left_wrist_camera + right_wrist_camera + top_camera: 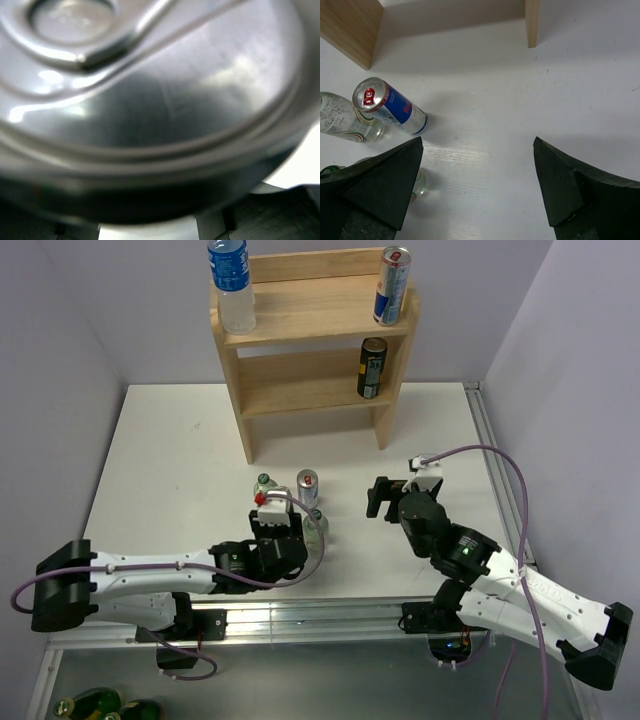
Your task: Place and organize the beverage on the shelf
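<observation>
I will raise my left gripper next and carry its can outward onto the shelf's lower level beside the black can to release it, because that spot is empty.
The light wooden shelf (300, 310) stands at the back of the table. A water bottle (231, 285) and a blue-silver can (392, 285) stand on its top tier, and a black can (371, 368) on its lower tier. On the table stand a blue-silver can (307, 485) (390, 107) and two clear bottles (263, 486) (318, 524). My left gripper (283, 520) is low beside them. A can top (150, 100) fills the left wrist view, and the fingers are partly hidden. My right gripper (384, 496) (477, 145) is open and empty over bare table, to the right of the can.
The shelf's legs (532, 22) stand on the white table (170, 460) behind the drinks. A metal rail (490, 450) runs along the table's right edge. Green bottles (100, 703) lie below the front edge. Grey walls close in the back and sides.
</observation>
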### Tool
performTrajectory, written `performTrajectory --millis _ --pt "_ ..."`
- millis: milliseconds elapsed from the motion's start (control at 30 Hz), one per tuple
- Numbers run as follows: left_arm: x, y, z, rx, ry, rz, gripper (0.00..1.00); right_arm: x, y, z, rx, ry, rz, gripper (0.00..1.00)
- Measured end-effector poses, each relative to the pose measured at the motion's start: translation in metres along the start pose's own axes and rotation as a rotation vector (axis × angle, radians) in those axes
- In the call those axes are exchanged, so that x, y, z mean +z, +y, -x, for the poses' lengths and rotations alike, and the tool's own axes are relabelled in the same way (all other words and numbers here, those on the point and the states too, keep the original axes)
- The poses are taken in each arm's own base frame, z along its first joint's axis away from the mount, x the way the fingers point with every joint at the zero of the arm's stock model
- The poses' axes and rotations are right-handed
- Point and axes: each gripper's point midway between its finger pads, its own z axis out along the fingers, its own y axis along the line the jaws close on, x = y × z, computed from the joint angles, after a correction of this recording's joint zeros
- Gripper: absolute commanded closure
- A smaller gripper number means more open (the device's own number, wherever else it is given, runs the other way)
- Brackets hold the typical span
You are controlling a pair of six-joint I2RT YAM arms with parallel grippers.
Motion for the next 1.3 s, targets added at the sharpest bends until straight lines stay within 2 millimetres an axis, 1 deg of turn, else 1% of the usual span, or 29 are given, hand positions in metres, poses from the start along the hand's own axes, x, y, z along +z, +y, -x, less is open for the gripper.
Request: performTrajectory --millis 100,167,267,400,467,533,667,833,900,1067,1167,1233,1300 --pt "-0.004 -0.013 0.029 0.025 -0.031 -0.044 1.0 -0.001 0.0 0.001 0.003 -0.005 0.003 0.02" --pt "-0.004 -0.02 0.043 0.04 -0.045 -0.065 1.0 -0.001 0.0 0.002 0.005 -0.007 0.004 0.02" --pt "0.0 -0.025 0.065 0.083 -0.061 -0.086 1.0 -0.003 -0.001 0.004 0.011 -0.014 0.008 0.02" --pt "0.005 -0.035 0.1 0.104 -0.092 -0.118 1.0 -0.007 -0.001 0.01 0.029 -0.033 0.017 0.02" --pt "0.009 -0.046 0.121 0.095 -0.116 -0.145 1.0 -0.008 -0.002 0.011 0.036 -0.038 0.02 0.02" --pt "0.016 -0.057 0.138 0.089 -0.137 -0.165 1.0 -0.009 -0.002 0.012 0.041 -0.04 0.021 0.02" --pt "0.038 -0.08 0.16 0.109 -0.159 -0.196 1.0 -0.015 -0.006 0.016 0.061 -0.054 0.022 0.02" --pt "0.073 -0.101 0.171 0.139 -0.149 -0.235 1.0 -0.022 -0.013 0.023 0.092 -0.082 0.013 0.02" --pt "0.092 -0.106 0.18 0.14 -0.148 -0.235 1.0 -0.022 -0.015 0.023 0.098 -0.084 0.005 0.02" --pt "0.131 -0.108 0.204 0.141 -0.171 -0.221 1.0 -0.022 -0.019 0.021 0.098 -0.08 -0.012 0.02" --pt "0.154 -0.113 0.223 0.136 -0.193 -0.217 1.0 -0.022 -0.02 0.021 0.097 -0.08 -0.016 0.02" --pt "0.165 -0.117 0.231 0.128 -0.206 -0.223 1.0 -0.022 -0.02 0.02 0.096 -0.079 -0.018 0.02" --pt "0.177 -0.118 0.235 0.128 -0.212 -0.222 1.0 -0.022 -0.02 0.02 0.095 -0.079 -0.02 0.02"
